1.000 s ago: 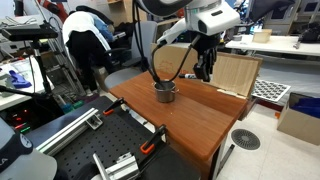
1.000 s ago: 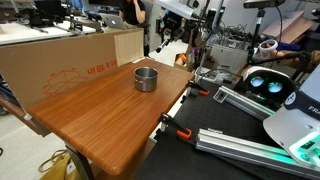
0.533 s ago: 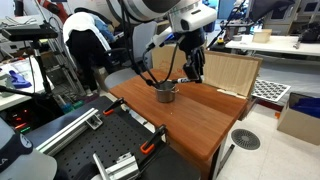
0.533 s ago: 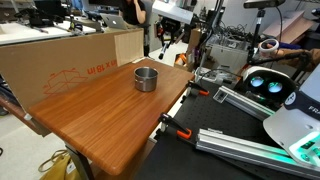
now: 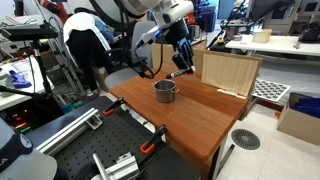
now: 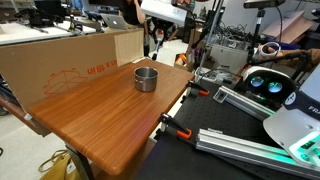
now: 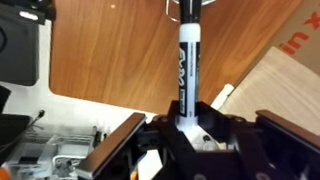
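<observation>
The end of the white marker point(image 7: 188, 70) with the cap still hangs above the cup's rim, so my gripper needs to move down and over the opening of the metal cup point(image 7: 221, 6) next and release the marker there.
My gripper point(image 7: 188, 125) is shut on a white marker point(image 7: 188, 70) with a black cap and black lettering; the marker runs from between the fingers out over the wooden table point(image 7: 110, 50). In an exterior view the gripper point(image 5: 183, 55) hangs tilted above and slightly behind a small metal cup point(image 5: 165, 91), with the marker point(image 5: 178, 73) sticking out sideways beneath it. The cup point(image 6: 146, 77) stands upright near the table's far edge, apart from the gripper point(image 6: 157, 38), which is in plain view at the end of the arm.
A long cardboard sheet point(image 6: 70, 62) lines one table edge. Aluminium rails with clamps point(image 5: 110, 150) lie off the table's end. A person point(image 5: 88, 45) bends over nearby.
The arm has swung across toward the cup and the held marker still points sideways. The cup has not moved.
</observation>
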{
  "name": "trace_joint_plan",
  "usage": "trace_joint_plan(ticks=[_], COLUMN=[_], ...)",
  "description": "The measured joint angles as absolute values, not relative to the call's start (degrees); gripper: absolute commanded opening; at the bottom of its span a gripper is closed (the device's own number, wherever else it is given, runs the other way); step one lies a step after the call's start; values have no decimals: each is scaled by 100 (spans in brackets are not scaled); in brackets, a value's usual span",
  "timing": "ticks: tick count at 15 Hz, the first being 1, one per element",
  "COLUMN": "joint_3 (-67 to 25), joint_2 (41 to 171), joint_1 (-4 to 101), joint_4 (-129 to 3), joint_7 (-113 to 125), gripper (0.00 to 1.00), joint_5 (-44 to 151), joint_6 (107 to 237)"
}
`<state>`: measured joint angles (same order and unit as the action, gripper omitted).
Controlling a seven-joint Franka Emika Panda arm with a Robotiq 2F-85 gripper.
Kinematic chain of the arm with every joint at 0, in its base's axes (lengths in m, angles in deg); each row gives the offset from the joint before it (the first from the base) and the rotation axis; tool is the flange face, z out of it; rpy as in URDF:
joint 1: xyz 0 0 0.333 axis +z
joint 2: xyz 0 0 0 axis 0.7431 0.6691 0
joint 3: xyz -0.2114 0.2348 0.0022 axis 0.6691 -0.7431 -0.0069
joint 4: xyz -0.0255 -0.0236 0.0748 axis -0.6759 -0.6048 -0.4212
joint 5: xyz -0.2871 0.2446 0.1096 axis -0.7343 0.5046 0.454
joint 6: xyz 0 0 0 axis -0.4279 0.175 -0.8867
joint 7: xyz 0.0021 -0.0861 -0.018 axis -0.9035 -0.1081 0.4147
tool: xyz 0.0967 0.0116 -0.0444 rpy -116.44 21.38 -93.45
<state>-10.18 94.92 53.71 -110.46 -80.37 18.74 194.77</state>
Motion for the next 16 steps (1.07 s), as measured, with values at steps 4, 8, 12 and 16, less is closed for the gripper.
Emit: trace_joint_plan(ticks=[4, 8, 12, 16], joint_3=[-1044, -1075, -1106, -1589], joint_2=[9493, 9531, 9679, 9975], joint_1=[5655, 5925, 6155, 5971], joint_4=[-11037, -11035, -10966, -10793], joint_7=[-8892, -9663, -10401, -10725], gripper=[6, 6, 6, 6], joint_5=[1076, 313, -322, -504], joint_6=[19153, 18794, 18477, 18114])
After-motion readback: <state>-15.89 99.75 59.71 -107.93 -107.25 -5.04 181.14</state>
